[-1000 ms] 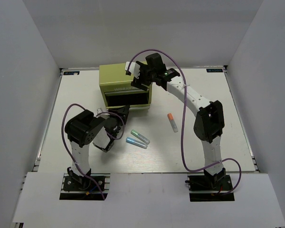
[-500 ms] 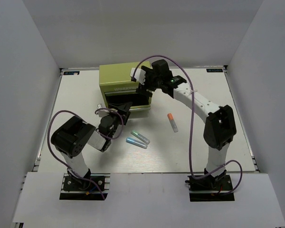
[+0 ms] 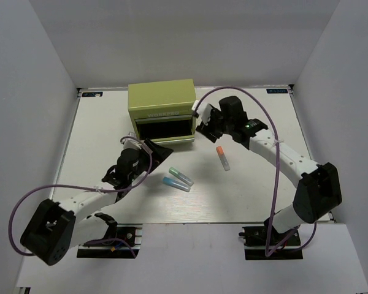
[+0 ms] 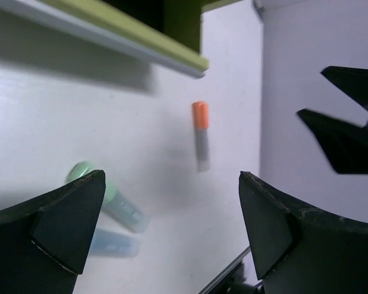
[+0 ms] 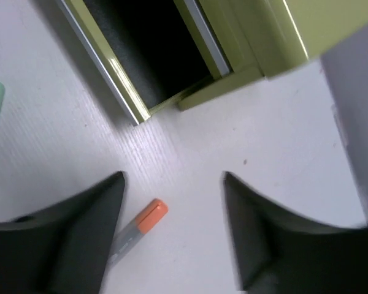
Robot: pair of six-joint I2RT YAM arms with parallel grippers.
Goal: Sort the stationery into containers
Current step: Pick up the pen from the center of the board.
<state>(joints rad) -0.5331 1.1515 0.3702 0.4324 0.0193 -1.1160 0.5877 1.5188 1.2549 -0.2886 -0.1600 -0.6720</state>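
I will move my left gripper back, turn it and lower it onto the clear body just below the blue cap (image 3: 168, 180), because the light blue marker is below and behind that gripper.
The olive-green chest (image 3: 161, 101) stands at the back centre, its lower drawer opening (image 3: 165, 129) dark and open. The orange-capped marker (image 3: 222, 157) lies right of it. The green-capped marker (image 3: 181, 176) and the light blue marker (image 3: 175, 184) lie side by side in the middle. My left gripper (image 3: 155, 149) is open and empty, well above the table left of those two. My right gripper (image 3: 203, 127) is open and empty beside the chest's right front corner, just above the orange marker (image 5: 138, 228). The left wrist view shows the green (image 4: 107, 199), blue (image 4: 113, 244) and orange (image 4: 200, 131) markers.
White walls enclose the table on three sides. The chest's front edge (image 4: 110, 30) is close above my left gripper (image 4: 172, 177). The drawer opening (image 5: 147, 55) lies just ahead of my right gripper (image 5: 173, 177). Purple cables loop over both arms.
My right gripper has come off the chest's top and moved right and down to beside its front corner. My left arm has risen, its elbow swinging out to the left and front, its gripper now near the green and blue markers.
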